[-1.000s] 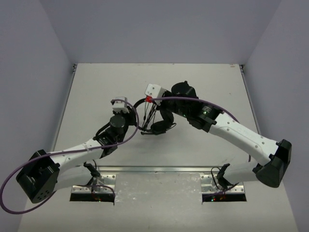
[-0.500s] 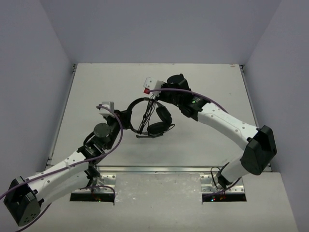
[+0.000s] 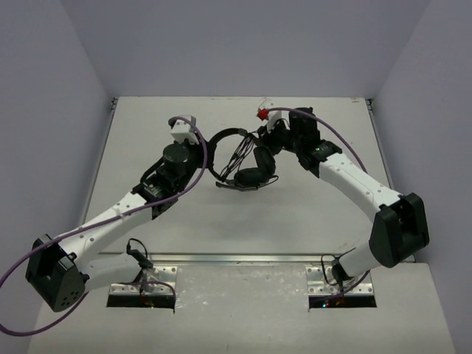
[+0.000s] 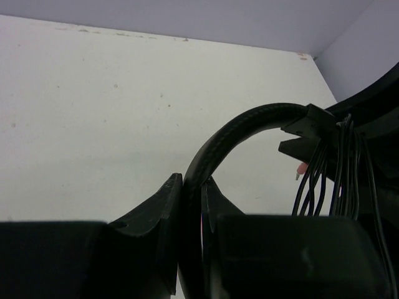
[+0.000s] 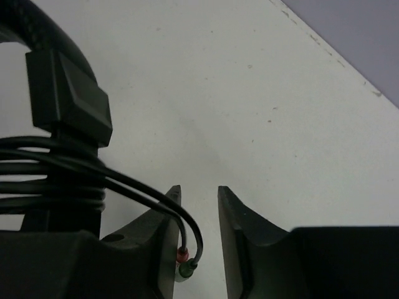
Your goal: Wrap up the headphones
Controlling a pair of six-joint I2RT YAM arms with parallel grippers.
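Note:
The robot's left gripper should turn next, come back and down to the bare tabletop by the bar (image 3: 251, 223) and let go of the headband (image 3: 222, 135), with the cable wound across the headphones' frame.
The black headphones (image 3: 253, 176) are held off the table near its middle, headband (image 3: 222, 135) to the left and earcups to the right. The thin black cable (image 3: 239, 151) is wound in several loops across the frame. My left gripper (image 3: 207, 153) is shut on the headband, which the left wrist view shows pinched between the fingers (image 4: 193, 187). My right gripper (image 3: 268, 137) is open beside the upper earcup. In the right wrist view (image 5: 198, 194) its jaws stand apart, and the cable's red and green plugs (image 5: 184, 262) hang against the left finger, not pinched.
The white table (image 3: 147, 133) ends at grey walls on the left, right and far sides. A metal rail (image 3: 236, 258) runs along the near edge by the arm bases. Purple robot cables (image 3: 199, 158) loop over both arms.
Both grippers and the headphones have moved toward the far side of the table. The right gripper has swung to the headband's right side, near the upper earcup.

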